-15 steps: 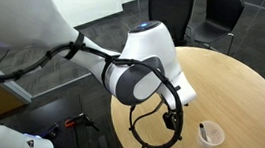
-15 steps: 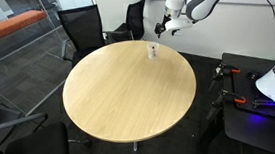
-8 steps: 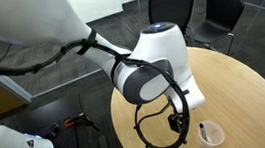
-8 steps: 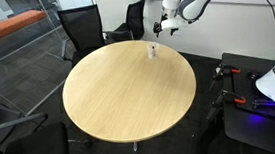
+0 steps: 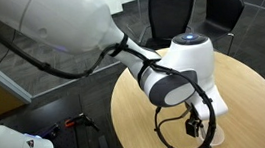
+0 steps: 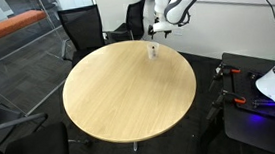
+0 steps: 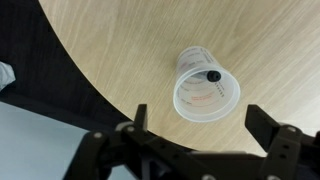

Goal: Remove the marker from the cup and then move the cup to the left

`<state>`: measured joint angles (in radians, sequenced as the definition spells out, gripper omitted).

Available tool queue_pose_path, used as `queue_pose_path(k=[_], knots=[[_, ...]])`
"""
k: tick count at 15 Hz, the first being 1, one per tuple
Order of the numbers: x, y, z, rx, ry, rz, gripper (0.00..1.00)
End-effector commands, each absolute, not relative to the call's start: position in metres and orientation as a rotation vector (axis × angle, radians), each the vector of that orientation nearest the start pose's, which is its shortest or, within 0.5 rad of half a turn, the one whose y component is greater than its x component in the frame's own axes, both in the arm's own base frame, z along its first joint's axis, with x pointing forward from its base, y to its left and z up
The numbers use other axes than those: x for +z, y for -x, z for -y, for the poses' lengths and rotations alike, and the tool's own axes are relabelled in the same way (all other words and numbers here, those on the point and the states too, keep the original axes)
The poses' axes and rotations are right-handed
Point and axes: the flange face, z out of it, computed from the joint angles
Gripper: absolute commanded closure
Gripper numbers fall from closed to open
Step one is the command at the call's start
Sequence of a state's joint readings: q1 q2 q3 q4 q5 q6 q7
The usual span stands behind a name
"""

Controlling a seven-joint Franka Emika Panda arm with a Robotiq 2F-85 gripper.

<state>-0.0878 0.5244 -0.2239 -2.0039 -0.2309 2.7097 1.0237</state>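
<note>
The marker's dark tip (image 7: 214, 76) is below my gripper and outward of it, so my gripper will next move gently outward and down until its open fingers are on both sides of that tip.
The translucent whitish cup (image 7: 205, 88) stands upright on the round wooden table (image 7: 270, 40), close to its edge. The black marker (image 7: 212, 76) stands inside it, seen end-on as a dark tip near the rim. My gripper (image 7: 203, 125) is open and empty, above the cup, with one finger on each side of it. In an exterior view the cup (image 6: 153, 51) sits at the table's far edge with the gripper (image 6: 159, 28) a little above it. In an exterior view the gripper (image 5: 193, 127) and arm partly hide the cup.
The table edge (image 7: 110, 95) runs just beside the cup, with dark floor beyond. Black office chairs (image 6: 81, 30) (image 5: 221, 14) stand around the table (image 6: 129, 98). A glass wall stands behind. Robot base equipment (image 6: 269, 88) is beside the table.
The arm has swung over toward the cup and now partly covers it in one exterior view. The gripper has come in above the cup. The cup and marker have not moved.
</note>
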Motion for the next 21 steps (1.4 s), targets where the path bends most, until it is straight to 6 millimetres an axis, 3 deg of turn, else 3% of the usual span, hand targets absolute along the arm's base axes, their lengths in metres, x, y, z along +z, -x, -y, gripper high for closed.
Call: queue_pose_path(k=[1,7,13,14,16,19,20,21], knots=[[0.201,-0.618,0.189,-0.376,2.777,-1.733,0.0],[0.178,-0.625,0.195,-0.33,2.735,-1.75,0.02],[0.166,-0.634,0.2,-0.323,2.719,-1.733,0.25],[0.164,-0.636,0.2,-0.321,2.716,-1.733,0.21],[0.161,-0.639,0.201,-0.32,2.717,-1.725,0.25],[0.159,-0.643,0.201,-0.325,2.722,-1.71,0.35],[0.158,-0.645,0.201,-0.326,2.72,-1.706,0.43],[0.157,-0.647,0.201,-0.324,2.715,-1.703,0.38]])
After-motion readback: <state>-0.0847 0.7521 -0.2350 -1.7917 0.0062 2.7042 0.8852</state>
